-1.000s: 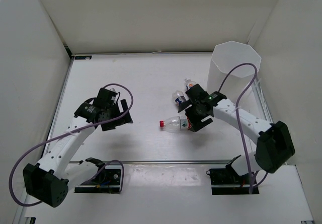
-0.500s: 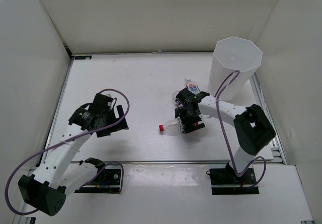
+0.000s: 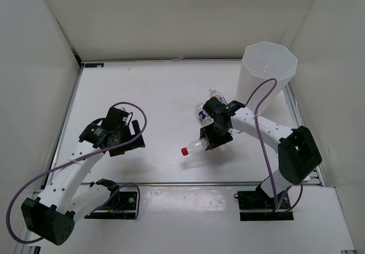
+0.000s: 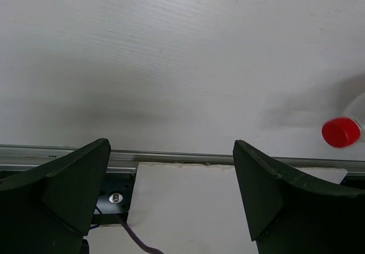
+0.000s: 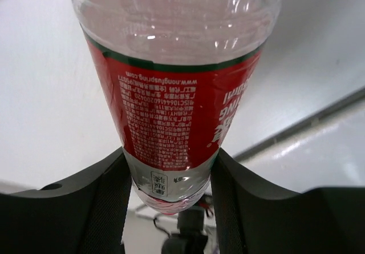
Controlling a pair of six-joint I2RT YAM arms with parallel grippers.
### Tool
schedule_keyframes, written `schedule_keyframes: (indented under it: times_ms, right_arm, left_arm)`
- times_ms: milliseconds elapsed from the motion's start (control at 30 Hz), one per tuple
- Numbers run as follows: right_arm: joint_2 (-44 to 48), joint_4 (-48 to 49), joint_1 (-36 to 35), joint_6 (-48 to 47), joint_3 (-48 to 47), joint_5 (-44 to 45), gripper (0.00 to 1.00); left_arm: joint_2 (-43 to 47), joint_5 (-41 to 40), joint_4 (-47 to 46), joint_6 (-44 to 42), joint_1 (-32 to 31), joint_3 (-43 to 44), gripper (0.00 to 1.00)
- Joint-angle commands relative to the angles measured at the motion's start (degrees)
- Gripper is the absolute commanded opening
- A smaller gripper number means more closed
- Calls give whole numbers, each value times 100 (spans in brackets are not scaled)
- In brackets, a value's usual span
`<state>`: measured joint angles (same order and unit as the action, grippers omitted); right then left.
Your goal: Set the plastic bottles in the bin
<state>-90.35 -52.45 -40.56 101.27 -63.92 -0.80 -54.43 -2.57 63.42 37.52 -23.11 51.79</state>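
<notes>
The bin's opening (image 3: 270,61) is higher and further outward, so the robot's right gripper next needs to lift its bottle up and outward over the bin's tall rim and let go of it.
My right gripper (image 3: 210,138) is shut on the red-label bottle (image 3: 195,146). Its red cap (image 3: 185,150) points left and toward the near edge. In the right wrist view the bottle (image 5: 171,94) fills the frame, its middle squeezed between my two dark fingers (image 5: 111,202), its base toward the camera. Two more bottles lie behind that gripper: a dark-blue-label one (image 3: 202,113) and a white-cap one (image 3: 217,96), both partly hidden by the arm. The tall translucent white bin (image 3: 266,74) stands at the far right. My left gripper (image 3: 126,137) is open and empty at the left; the red cap (image 4: 341,132) shows at the right edge of its view.
White walls enclose the table on the left, back and right. A metal rail (image 3: 188,182) runs along the table's near edge, with the arm bases in front of it. A purple cable loops over each arm.
My right gripper has swung the red-label bottle, so its cap now points more toward the near edge and sits lower in view. The left arm has barely moved.
</notes>
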Motion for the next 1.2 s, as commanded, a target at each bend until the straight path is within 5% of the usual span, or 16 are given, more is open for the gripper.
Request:
schedule_keyframes:
  times_ms: [0, 100, 233, 367, 533, 800, 1167]
  right_arm:
    - [569, -679, -137, -309, -621, -228, 21]
    - [1062, -505, -190, -791, -1059, -280, 15]
    - [932, 164, -137, -2600, -2425, -360, 12]
    - [826, 164, -137, -3990, -3897, 507, 11]
    - [563, 164, 776, -5660, -5208, 2011, 11]
    - [501, 2096, 2279, -7674, -5007, 3551, 14]
    - [-282, 2151, 3220, -8080, -4666, 3877, 20]
  left_arm:
    - [-23, -77, -286, 45, -35, -37, 100]
    - [-76, -77, -286, 45, -35, -37, 100]
    - [-138, -77, -417, 45, -35, 24, 100]
    - [-321, -25, -488, 45, -35, 24, 100]
    - [-603, -24, -603, -69, -35, 217, 100]
    - [-981, -77, -550, -236, -35, 638, 100]
    - [-1613, -130, -681, -289, -35, 1140, 100]
